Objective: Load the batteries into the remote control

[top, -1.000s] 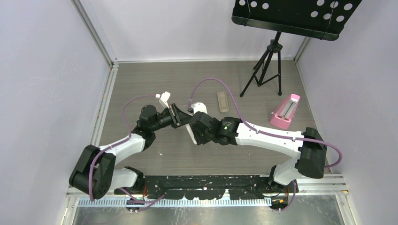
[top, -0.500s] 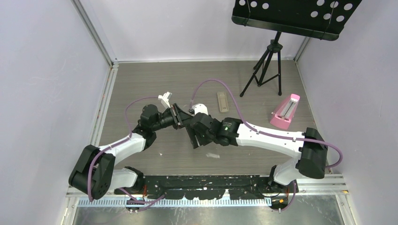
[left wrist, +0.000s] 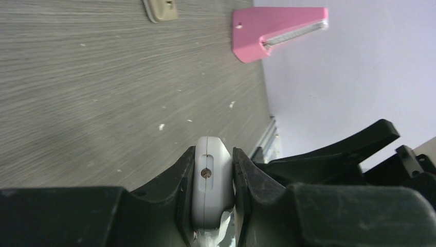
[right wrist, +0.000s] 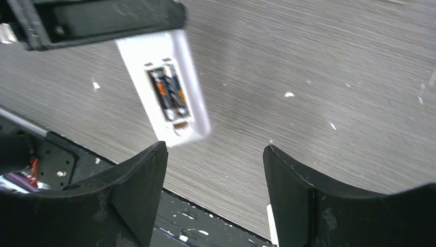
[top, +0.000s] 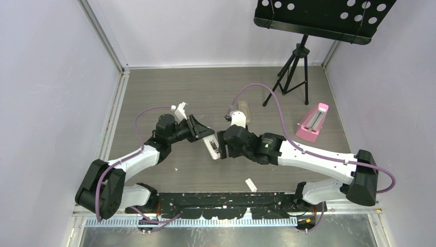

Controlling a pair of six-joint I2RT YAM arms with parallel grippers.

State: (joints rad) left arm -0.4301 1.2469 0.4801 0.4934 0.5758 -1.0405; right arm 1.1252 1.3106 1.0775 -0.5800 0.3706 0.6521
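Both batteries sit inside, so my left gripper will next turn, go down to the bare tabletop below it and release the remote control [top: 210, 146].
My left gripper [top: 200, 135] is shut on the remote control [top: 210, 146], a white bar held above the table; the left wrist view shows its end clamped between the jaws [left wrist: 208, 175]. In the right wrist view the remote [right wrist: 180, 56] faces the camera with its recess open and two dark batteries [right wrist: 168, 92] lying side by side inside. My right gripper [top: 221, 149] hangs just right of the remote, open and empty, with the bare table between its tips [right wrist: 215, 154]. No loose batteries show.
A small white piece [top: 251, 184] lies near the front edge. A tan bar [top: 246, 108] lies behind my right wrist. A pink wedge [top: 312, 121] sits at the right, a black music stand [top: 294, 69] at the back right.
My right gripper has drawn back to the right, off the remote, and stands open. A small white piece has appeared on the table and ended up near the front edge.
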